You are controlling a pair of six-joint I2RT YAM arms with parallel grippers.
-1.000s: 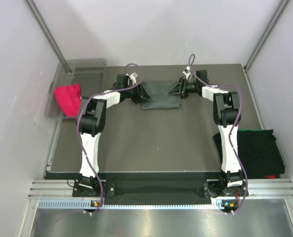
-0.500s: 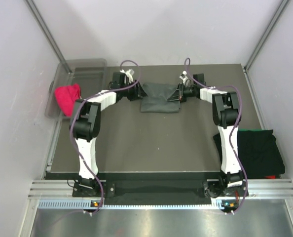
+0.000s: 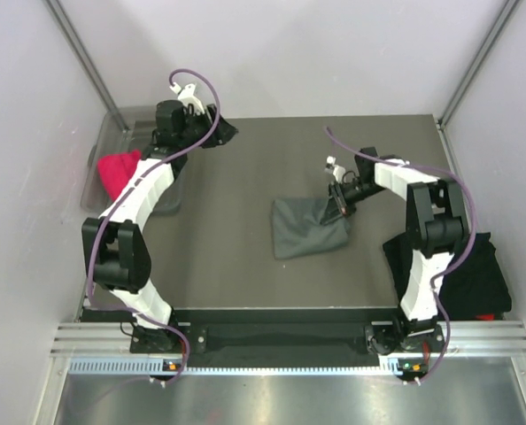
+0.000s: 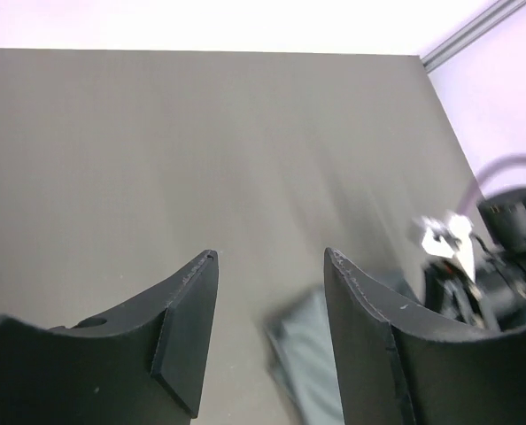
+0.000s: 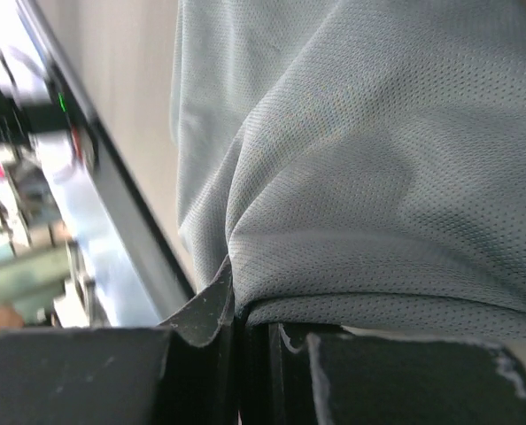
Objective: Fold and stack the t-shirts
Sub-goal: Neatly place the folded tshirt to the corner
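My right gripper moves back and to the right in the top view next and releases the grey t-shirt (image 3: pixel 307 227) onto the black stack (image 3: pixel 468 274), since the grey t-shirt lies folded.
The dark grey t-shirt (image 3: pixel 307 227) lies folded into a rough rectangle on the table's right half. My right gripper (image 3: pixel 341 200) is shut on its right edge; in the right wrist view the grey mesh cloth (image 5: pixel 351 159) bunches up between the closed jaws. My left gripper (image 3: pixel 226 131) is open and empty, up at the far left of the table near the bin; the left wrist view shows its two black fingers (image 4: pixel 188 310) apart with the grey shirt (image 4: pixel 312 354) blurred beyond them. A stack of black folded t-shirts (image 3: pixel 467 270) sits at the right edge.
A clear plastic bin (image 3: pixel 135 150) at the far left holds a red cloth (image 3: pixel 121 173). The dark table mat (image 3: pixel 228 257) ends at a metal rail along the near edge. White walls close in on three sides.
The left gripper let go of the grey shirt and swung up and left toward the bin. The right gripper dragged the shirt from the far middle toward the near right.
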